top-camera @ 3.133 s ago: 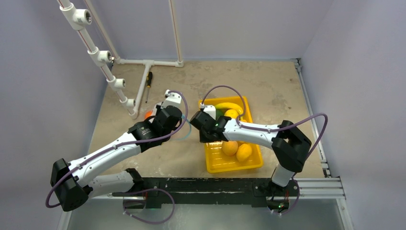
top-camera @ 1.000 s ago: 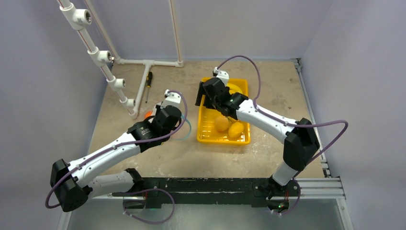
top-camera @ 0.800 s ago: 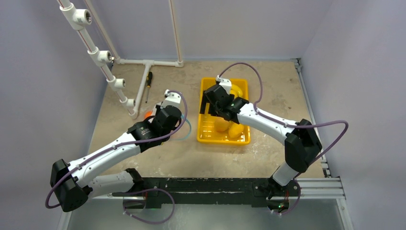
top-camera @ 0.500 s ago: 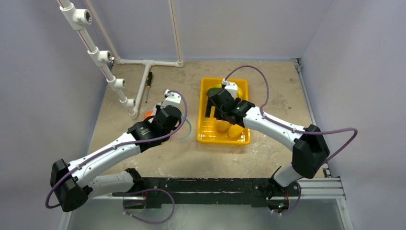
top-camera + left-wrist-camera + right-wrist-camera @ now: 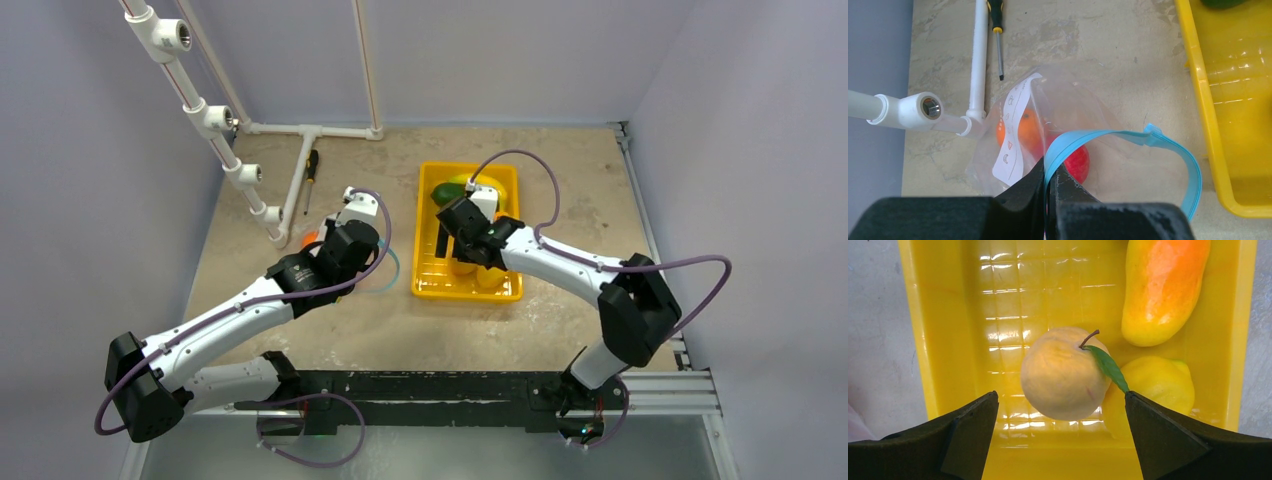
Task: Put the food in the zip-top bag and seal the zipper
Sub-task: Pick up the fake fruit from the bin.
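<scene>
My right gripper lowers around the pale peach's rounded sides next and closes, since the peach lies below it, already lined up between the open fingers.
The clear zip-top bag lies on the table left of the tray, its teal-blue zipper curled open. An orange fruit and a red fruit sit inside. My left gripper is shut on the zipper strip. My right gripper hangs open over the yellow tray, its fingers either side of a pale peach without touching it. A yellow-orange fruit and a lemon lie beside the peach. A dark green piece rests at the tray's far end.
White pipework runs along the far left, with a fitting close to the bag. A screwdriver lies beside the pipe. The yellow tray stands right next to the bag's mouth.
My right gripper has drawn back from the tray's left edge to above the peach and opened wider. The tray sits farther back and straighter than three seconds ago. The left arm has not moved.
</scene>
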